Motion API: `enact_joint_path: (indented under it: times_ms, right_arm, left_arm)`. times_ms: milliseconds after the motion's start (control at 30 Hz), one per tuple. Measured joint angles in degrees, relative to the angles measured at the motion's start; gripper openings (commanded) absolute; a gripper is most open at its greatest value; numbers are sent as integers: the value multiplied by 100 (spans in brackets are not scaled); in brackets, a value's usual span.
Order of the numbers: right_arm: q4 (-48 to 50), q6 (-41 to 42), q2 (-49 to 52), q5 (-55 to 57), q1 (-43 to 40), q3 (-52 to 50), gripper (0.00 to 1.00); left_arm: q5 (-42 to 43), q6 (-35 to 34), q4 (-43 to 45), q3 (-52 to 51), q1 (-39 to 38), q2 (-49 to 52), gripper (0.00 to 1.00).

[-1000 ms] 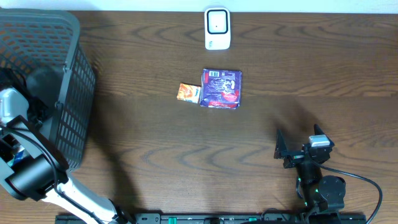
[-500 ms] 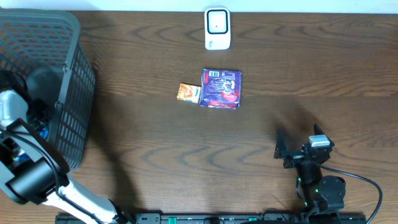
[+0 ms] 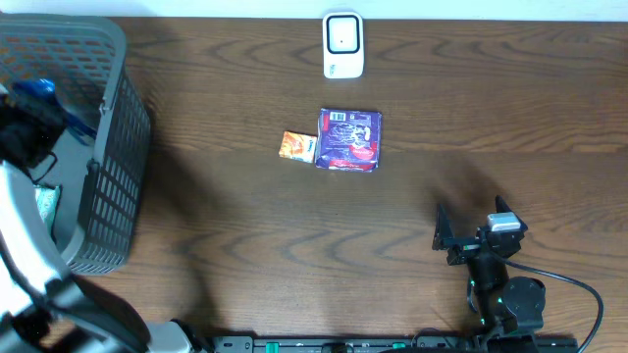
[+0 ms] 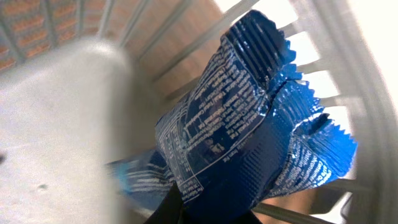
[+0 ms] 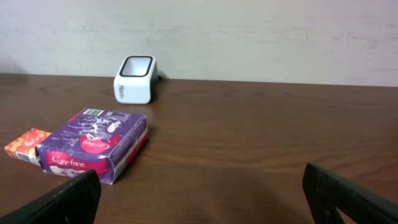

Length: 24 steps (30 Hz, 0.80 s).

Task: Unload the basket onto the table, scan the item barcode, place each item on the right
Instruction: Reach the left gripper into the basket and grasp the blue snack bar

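Note:
My left gripper will next rise over the basket's side, then lower onto the tabletop [image 3: 265, 135] beside the orange box to release the packet [image 3: 39, 90], since that spot is bare.
A crinkled blue foil packet [image 4: 249, 137] with white print fills the left wrist view, and my left gripper [image 4: 208, 214] is shut on its lower end. From overhead the blue packet [image 3: 39, 90] hangs over the far left of the grey basket [image 3: 110, 147], held by my left gripper [image 3: 41, 106]. The white barcode scanner [image 3: 342, 44] stands at the table's far middle, also seen from the right wrist as a scanner [image 5: 135, 79] facing up. My right gripper [image 3: 461, 235] rests open at the near right, with nothing between its fingers [image 5: 62, 199].
A purple pack [image 3: 348, 140] and a small orange box [image 3: 298, 146] lie side by side in front of the scanner. The basket's slatted walls surround the left arm. A pale item lies on the basket floor [image 3: 47, 201].
My left gripper shut on the blue packet inside the basket and rose with it toward the far side. The right arm stayed still.

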Motion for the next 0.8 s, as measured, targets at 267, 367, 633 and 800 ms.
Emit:
enact_joint_path:
  times_ms: [267,367,633,800]
  right_arm:
    - [2,-2,0,0,0,0,99]
    - [2,-2,0,2,0,0,99]
    - [2,-2,0,2,0,0,99]
    - [4,0,0,0,0,0,99]
  left_arm:
    - [210,-876,776,0,0,-1355,7]
    - [302,-1182,1047,0,-57,-1853,7]
    - [361,-1488,1530,0,-1014,-2559,7]
    - [374,-1510,1558,0,-1980,-2680,7]
